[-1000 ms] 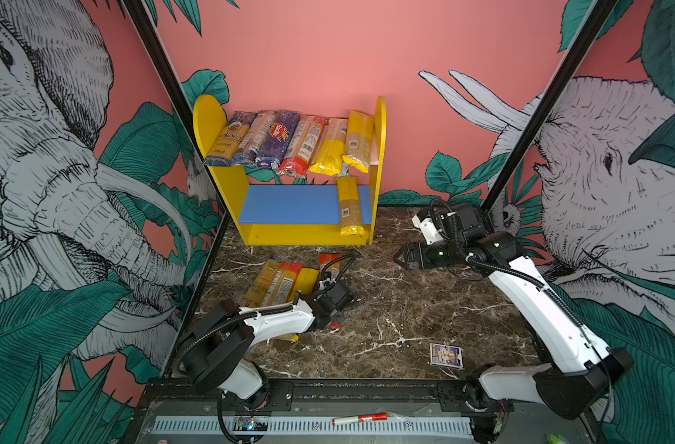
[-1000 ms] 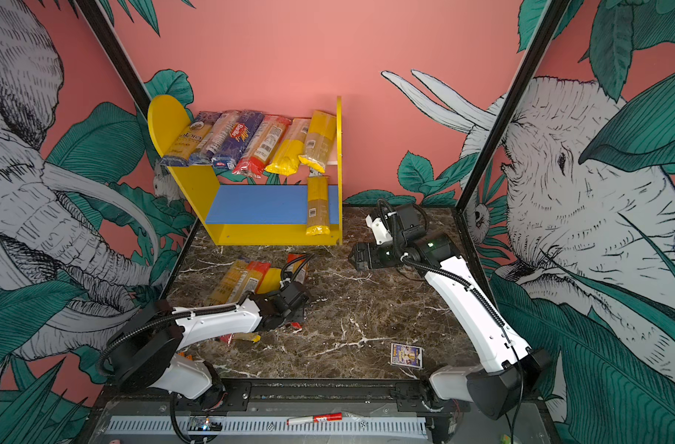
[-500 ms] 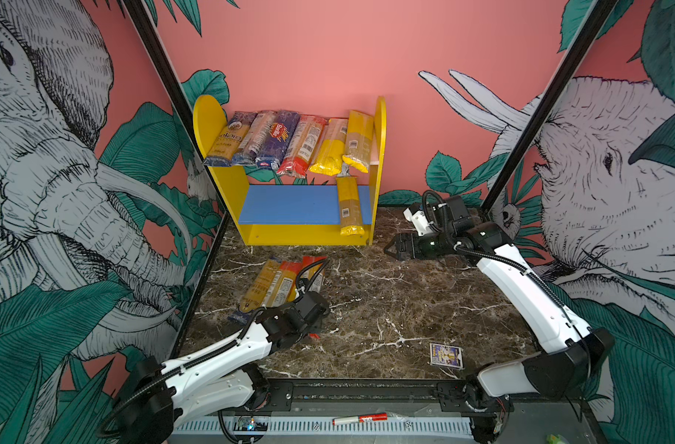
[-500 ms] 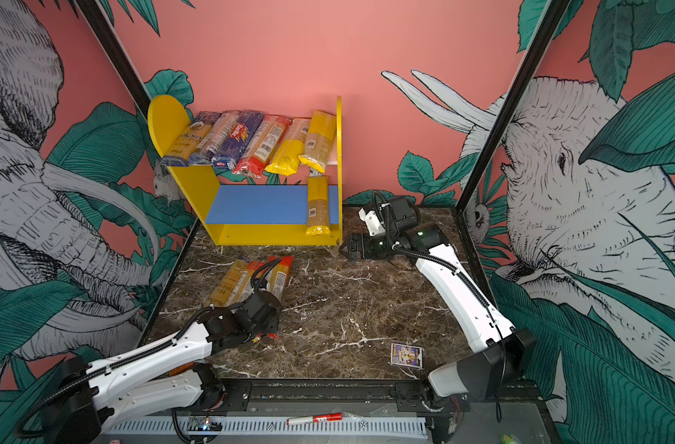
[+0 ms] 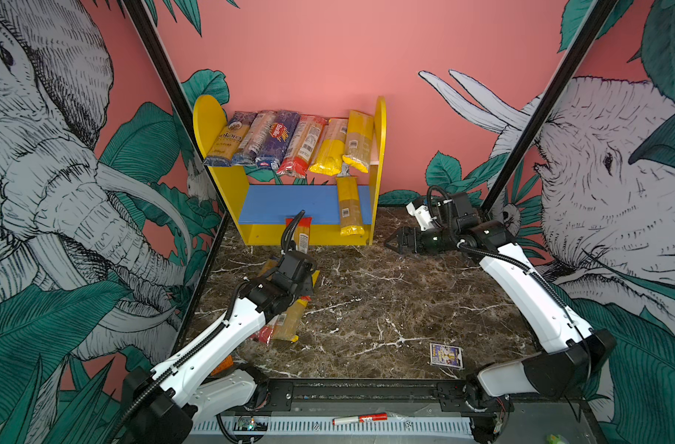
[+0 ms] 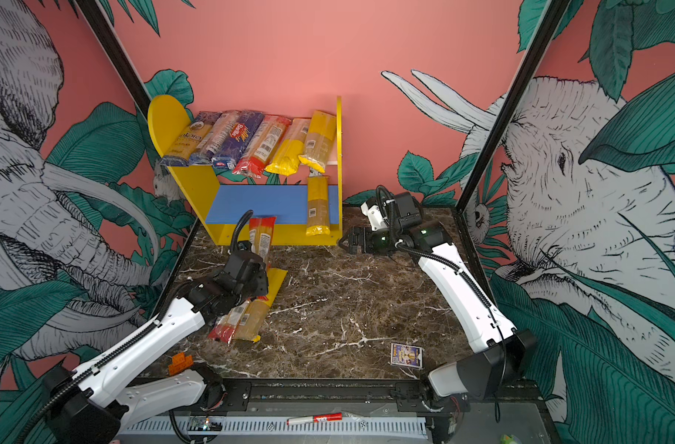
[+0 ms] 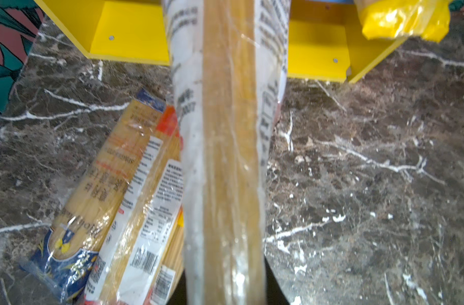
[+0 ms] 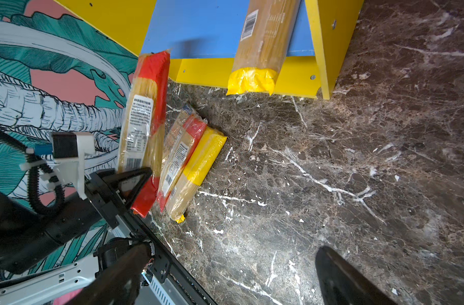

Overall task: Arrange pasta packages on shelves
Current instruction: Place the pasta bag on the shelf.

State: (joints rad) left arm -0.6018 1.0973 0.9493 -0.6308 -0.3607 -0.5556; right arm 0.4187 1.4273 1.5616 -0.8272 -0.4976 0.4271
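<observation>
I will move my left gripper outward next and release the red-ended package [image 5: 302,233] on the bare blue board beside the yellow one, because that spot is outward of my gripper.
My left gripper [image 5: 302,266] is shut on a red-ended pasta package [image 5: 302,233], held off the floor with its far end at the front edge of the blue lower board [image 5: 286,203] of the shelves [image 5: 380,153]. This package [image 7: 230,158] runs down the middle of the left wrist view. Several pasta packages [image 5: 289,142] lie across the upper board and a yellow one [image 5: 349,207] lies at the right of the lower board. Three more packages [image 6: 243,315] lie on the floor under the left arm. My right gripper [image 5: 391,241] hovers open and empty by the shelf's right foot.
A small purple card box [image 5: 445,355] lies on the marble floor at the front right. An orange block [image 6: 181,361] sits by the left arm's base. A red marker [image 5: 360,418] rests on the front rail. Painted walls close in on both sides.
The left gripper has lifted the red-ended package from the floor pile and carried it toward the shelf. The right gripper has drifted a little left toward the shelf's right foot.
</observation>
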